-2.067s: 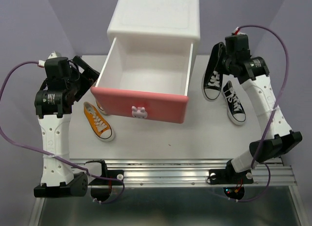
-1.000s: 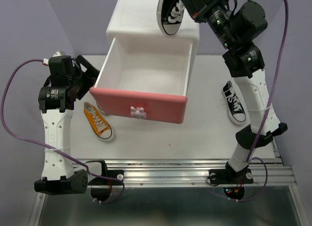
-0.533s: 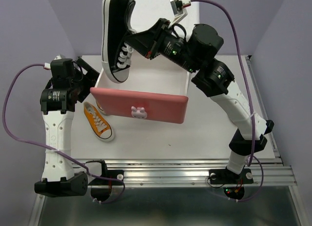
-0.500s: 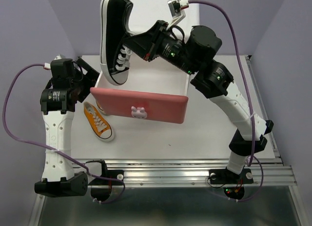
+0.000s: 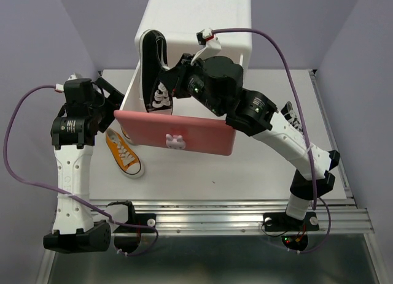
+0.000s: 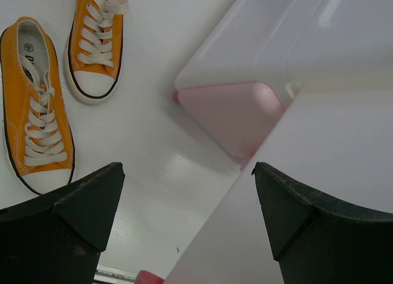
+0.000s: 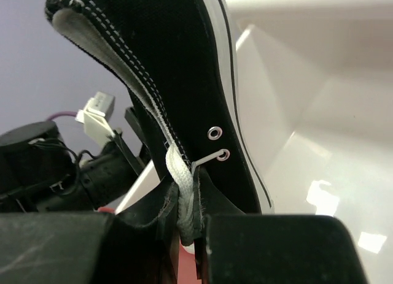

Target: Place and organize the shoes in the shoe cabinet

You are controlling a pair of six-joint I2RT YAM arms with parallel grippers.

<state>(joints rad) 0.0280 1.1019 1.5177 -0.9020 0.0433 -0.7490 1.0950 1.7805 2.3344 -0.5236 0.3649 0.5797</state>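
I should next lower the hanging black shoe with my right gripper onto the drawer's bare white bottom, along the drawer's side, and release.
The white shoe cabinet stands at the back with its darker pink drawer pulled open. My right gripper is shut on the tongue and laces of a black shoe and holds it toe-down over the drawer's left part. In the right wrist view the black shoe hangs from the gripper above the drawer's white inside. The other black shoe shows partly behind the right arm. My left gripper is open and empty beside the drawer's left wall. Two orange shoes lie on the table below it.
One orange shoe lies left of the drawer front; the second is mostly hidden under the drawer's corner in the top view. A pink cabinet foot shows under the cabinet. The bunny knob faces the table's near edge.
My right arm lifted a black shoe from the table's right side, swung it over the cabinet and lowered it toward the drawer's left part. The left arm hardly moved.
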